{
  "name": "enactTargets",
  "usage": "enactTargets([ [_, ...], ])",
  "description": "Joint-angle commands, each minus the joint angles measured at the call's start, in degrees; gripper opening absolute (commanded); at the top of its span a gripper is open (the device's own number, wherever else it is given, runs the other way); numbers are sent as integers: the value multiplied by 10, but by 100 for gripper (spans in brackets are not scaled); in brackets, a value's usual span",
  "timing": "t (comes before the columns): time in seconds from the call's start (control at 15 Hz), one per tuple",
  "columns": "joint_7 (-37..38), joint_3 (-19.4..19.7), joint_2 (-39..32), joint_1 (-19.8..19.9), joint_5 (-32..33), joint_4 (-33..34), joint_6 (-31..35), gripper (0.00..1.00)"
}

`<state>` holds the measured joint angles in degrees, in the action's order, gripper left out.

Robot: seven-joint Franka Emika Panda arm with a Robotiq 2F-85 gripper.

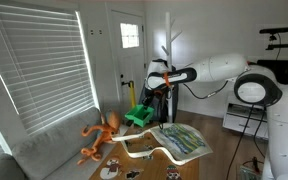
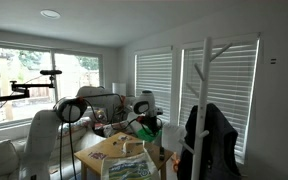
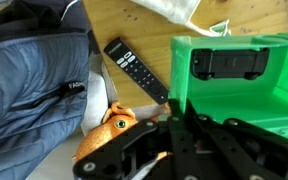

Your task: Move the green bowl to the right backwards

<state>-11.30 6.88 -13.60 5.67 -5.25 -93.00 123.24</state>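
Note:
I will next lower the still-hanging green bowl with my gripper onto the far end of the wooden table beside the black remote and let go of the bowl's rim, because that end of the table is below my gripper.
The green bowl [image 3: 234, 90] fills the right of the wrist view, bright green with an angular rim. My gripper [image 3: 172, 112] is shut on its near left wall, with the black fingers straddling the rim. In both exterior views the bowl [image 1: 137, 116] [image 2: 146, 128] hangs under the gripper [image 1: 146, 106] a little above the wooden table's far end, near the sofa. A black rectangular piece [image 3: 229, 62] shows inside the bowl.
An orange toy octopus [image 1: 100, 136] [image 3: 109, 128] lies on the grey sofa [image 1: 34, 150] [image 3: 34, 80] beside the bowl. A black remote [image 3: 136, 68] lies on the wooden table [image 3: 149, 30]. A white tote bag with a blue-and-green print covers the table's middle. A white coat stand [image 1: 169, 50] rises behind.

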Motion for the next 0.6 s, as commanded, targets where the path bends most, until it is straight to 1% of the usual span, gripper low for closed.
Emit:
enactTargets([
  [0.0, -1, -12, -15, 15, -8, 23, -3, 6],
  [0.2, -5, -18, -53, 22, -24, 63, -4, 6],
  [0.27, -5, -19, -59, 23, -25, 68, -4, 2],
  [0.4, -20, -19, -85, 33, -31, 93, 0, 2],
  [0.53, -17, -16, -102, 39, -29, 105, 0, 2],
])
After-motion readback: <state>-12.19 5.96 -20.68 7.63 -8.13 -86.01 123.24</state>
